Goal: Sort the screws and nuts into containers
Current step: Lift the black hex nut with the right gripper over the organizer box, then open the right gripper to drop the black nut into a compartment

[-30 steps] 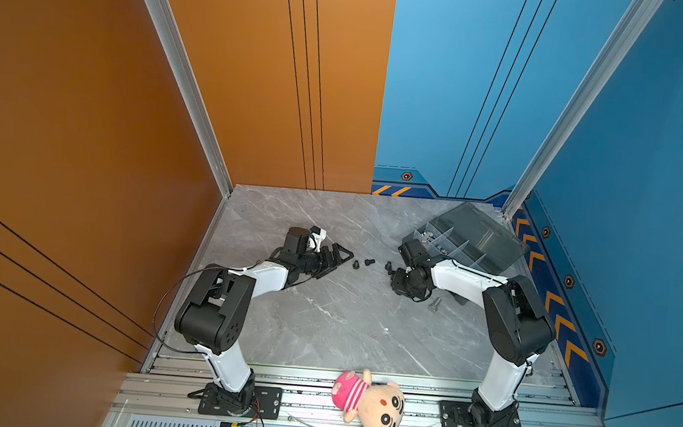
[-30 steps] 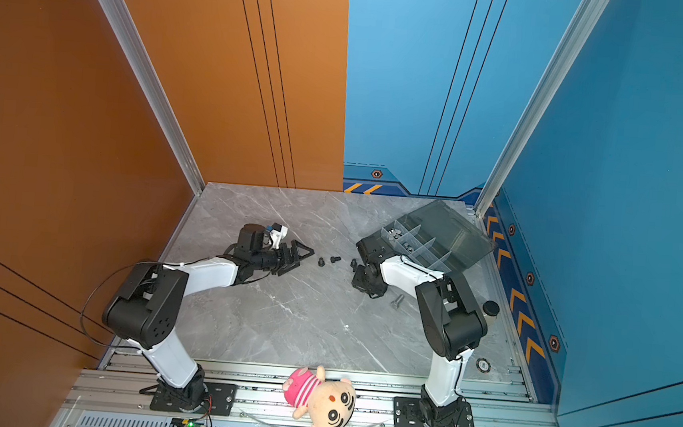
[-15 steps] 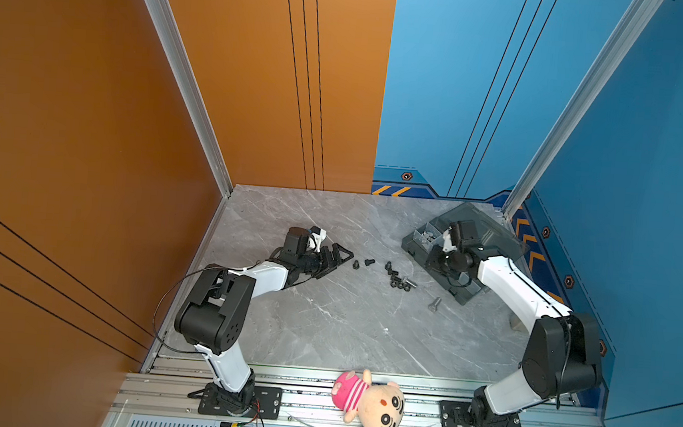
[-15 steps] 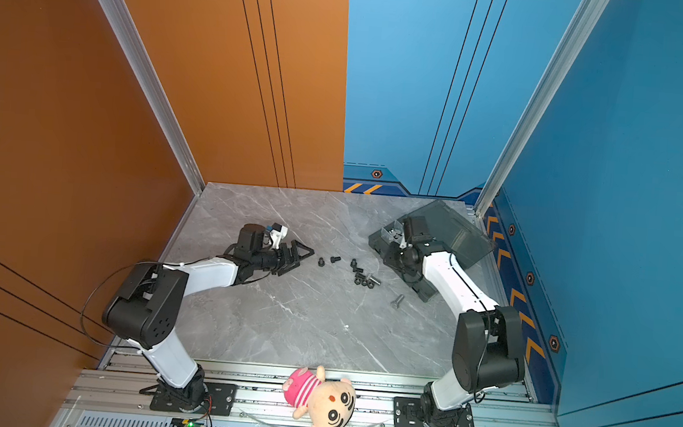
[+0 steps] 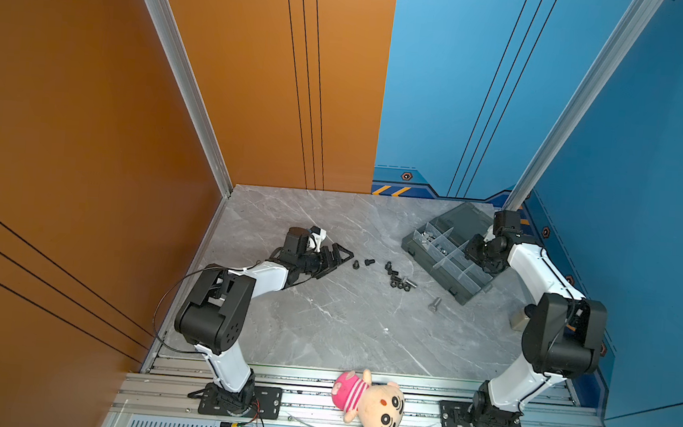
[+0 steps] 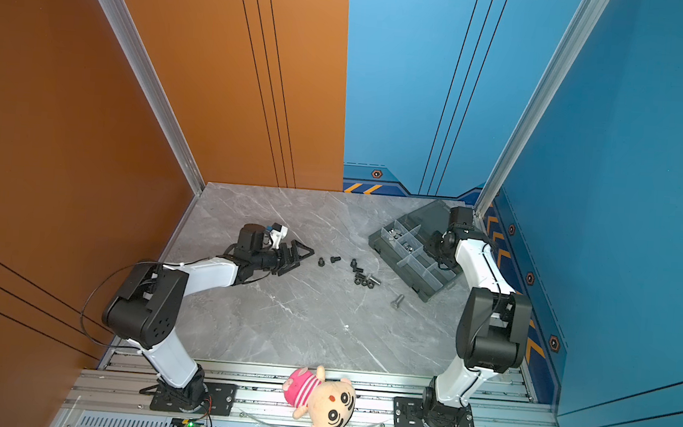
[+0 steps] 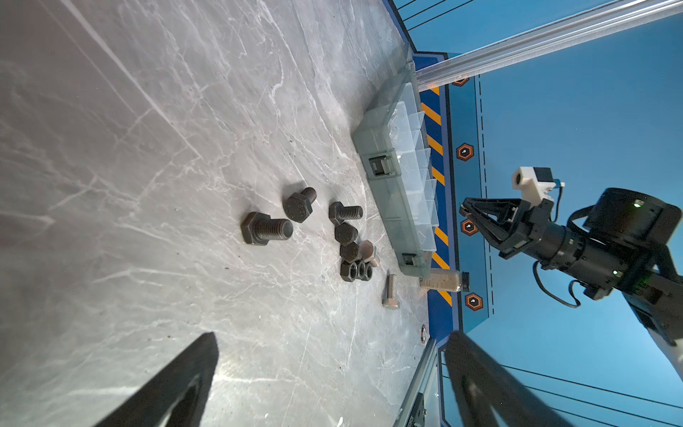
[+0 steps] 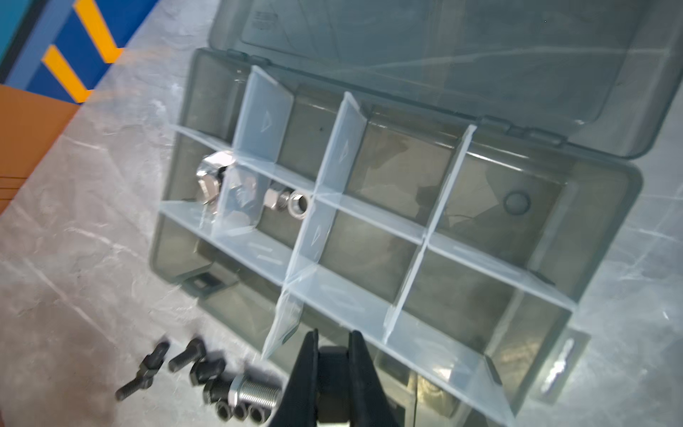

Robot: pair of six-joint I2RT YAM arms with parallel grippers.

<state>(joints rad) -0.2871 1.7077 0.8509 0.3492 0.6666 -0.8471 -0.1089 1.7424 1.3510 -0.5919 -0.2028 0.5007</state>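
Note:
The black nut will go down next with my right gripper toward the empty middle section of the box beside the silver nuts. It will be released there, because a divider keeps it apart from them.
The smoky-grey containers box (image 5: 431, 273) lies open at the right rear, also in the other top view (image 6: 398, 265). My right gripper (image 8: 333, 332) hangs over its near row of compartments, shut on a black nut (image 8: 332, 369). A middle compartment (image 8: 258, 222) holds silver nuts (image 8: 298, 204). Loose black screws (image 5: 369, 262) (image 7: 266, 229), three black nuts (image 7: 356, 271) and two silver screws (image 5: 435, 304) lie mid-table. My left gripper (image 5: 343, 254) hangs above the table to their left, open and empty (image 7: 332, 338).
The box's lid (image 5: 468, 220) lies flat behind it. A small beige jar (image 7: 443, 280) stands in front and to the right of the box, by the right wall. A plush doll (image 5: 370, 404) sits on the front rail. Orange and blue walls close in the table.
My right arm has swung from the screw pile rightward and back to above the box, gripper staying shut. The left arm has not moved.

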